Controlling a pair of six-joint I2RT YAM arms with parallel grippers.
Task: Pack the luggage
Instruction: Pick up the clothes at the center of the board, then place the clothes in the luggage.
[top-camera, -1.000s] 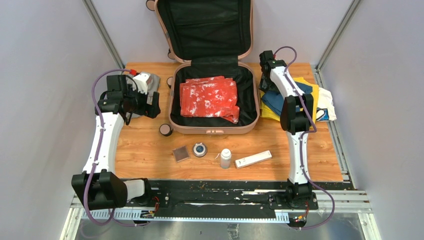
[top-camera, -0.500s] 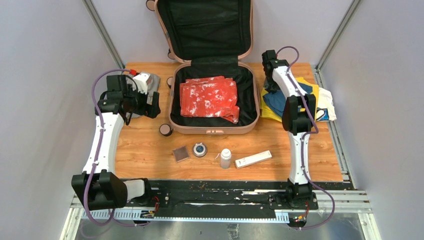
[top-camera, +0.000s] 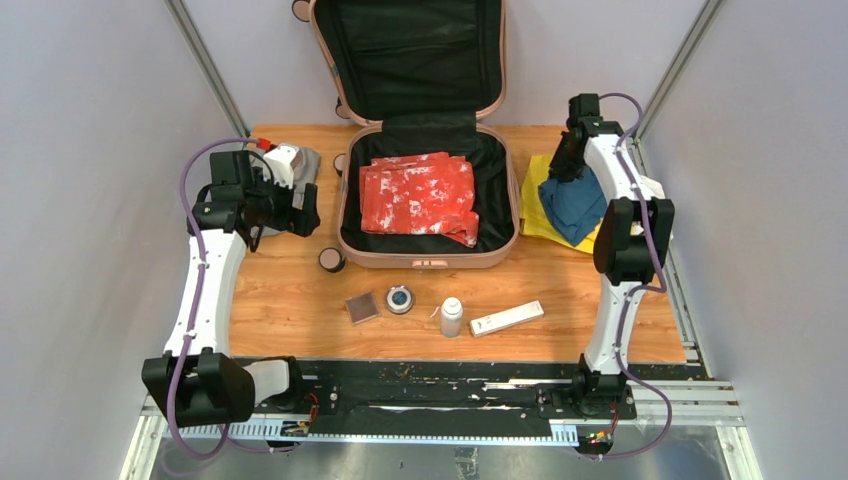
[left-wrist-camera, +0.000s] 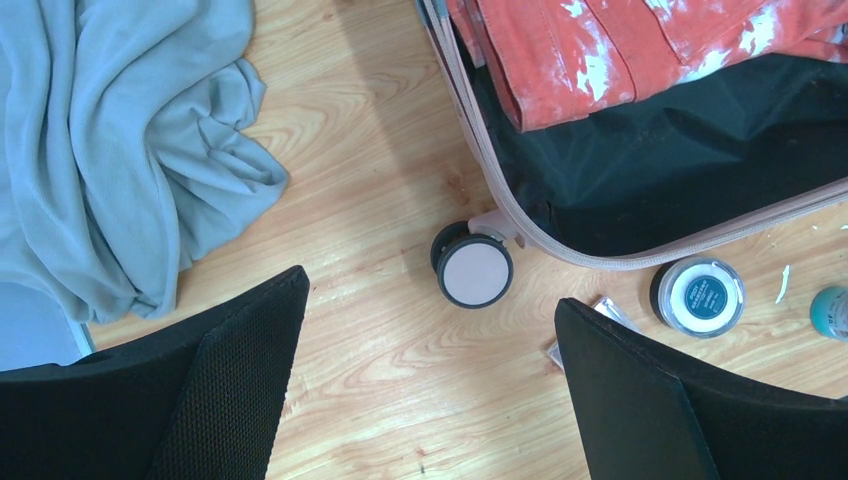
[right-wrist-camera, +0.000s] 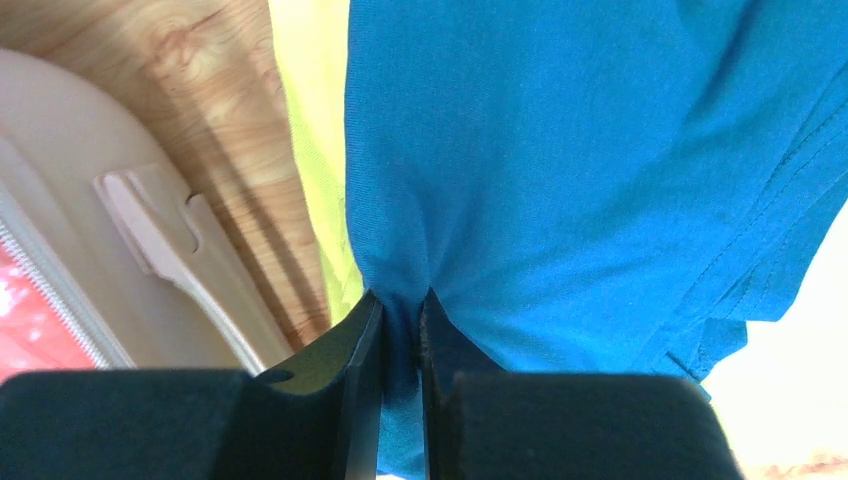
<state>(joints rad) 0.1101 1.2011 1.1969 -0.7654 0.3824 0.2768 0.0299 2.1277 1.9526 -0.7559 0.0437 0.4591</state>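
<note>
My right gripper will next bring the blue garment to the left in the top view, over the patterned garment (top-camera: 418, 197) inside the luggage, and let go, because the blue garment still hangs outside.
The luggage (top-camera: 430, 257) lies open in the middle of the wooden table, its lid upright at the back. A red and white patterned garment (top-camera: 418, 197) lies folded inside it. To its right, my right gripper (top-camera: 567, 168) is shut on a blue garment (top-camera: 577, 203), which hangs over a yellow one (top-camera: 538, 212). The right wrist view shows blue fabric (right-wrist-camera: 580, 150) pinched between the jaws of that gripper (right-wrist-camera: 400, 305), with the luggage's pink shell (right-wrist-camera: 90, 200) at left. My left gripper (left-wrist-camera: 430, 340) stands open over bare wood near a luggage wheel (left-wrist-camera: 473, 270).
A grey-blue cloth (left-wrist-camera: 110, 140) lies left of the luggage. Near the front sit a square compact (top-camera: 362, 307), a round jar (top-camera: 399, 299), a white bottle (top-camera: 451, 316) and a flat white box (top-camera: 506, 318). White cloth (top-camera: 655, 195) lies at the table's right edge.
My right gripper has closed on the blue garment and swung right and toward the back, pulling the fabric up into a bunch. The left arm has stayed still.
</note>
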